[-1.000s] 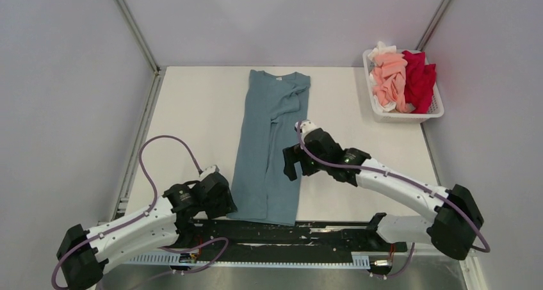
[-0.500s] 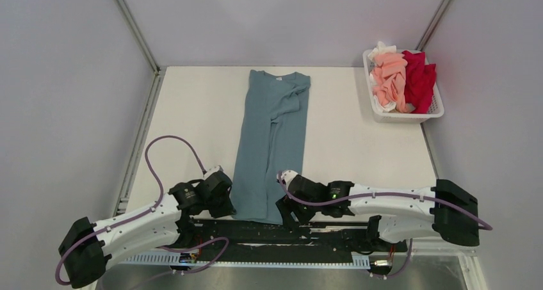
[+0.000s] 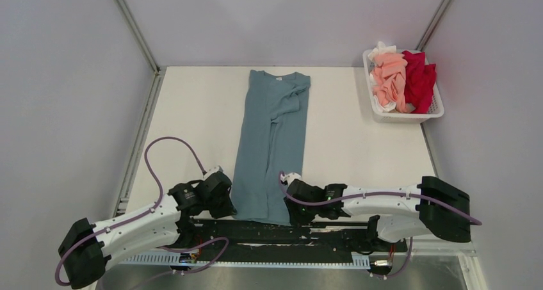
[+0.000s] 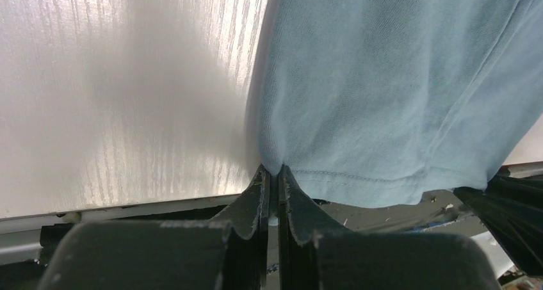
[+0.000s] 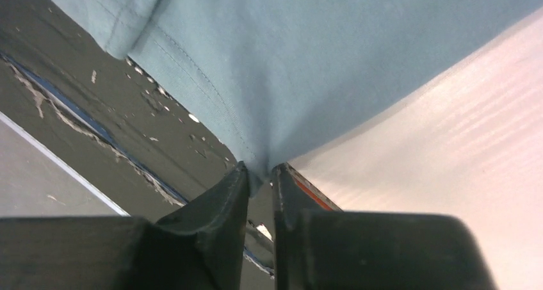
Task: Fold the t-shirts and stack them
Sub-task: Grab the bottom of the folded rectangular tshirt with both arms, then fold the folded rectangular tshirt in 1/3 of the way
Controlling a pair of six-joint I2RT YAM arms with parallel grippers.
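The t-shirt lies full-length, so my left gripper will next carry its hem corner up and outward onto the t-shirt's side edge (image 3: 248, 121) short of the neck label and let it go there.
A dusty blue-grey t-shirt (image 3: 272, 136) lies on the white table as a long narrow strip. Its neck label is at the far end and its hem hangs over the near edge. My left gripper (image 3: 230, 203) is at the hem's near left corner. In the left wrist view the left gripper (image 4: 274, 169) is shut on a pinch of the t-shirt (image 4: 384, 79). My right gripper (image 3: 290, 207) is at the near right corner. In the right wrist view the right gripper (image 5: 259, 170) is shut on the t-shirt's hem (image 5: 320, 59).
A white slatted basket (image 3: 379, 115) stands at the table's far right. It holds a salmon pink shirt (image 3: 389, 79), a crimson red one (image 3: 420, 79) and a bit of white cloth (image 3: 382, 48). A black rail (image 3: 333, 235) runs along the near edge under the hem.
The right arm swung from the middle of the shirt back to its near right hem corner, and its jaws closed on the cloth. The left gripper closed on the left corner.
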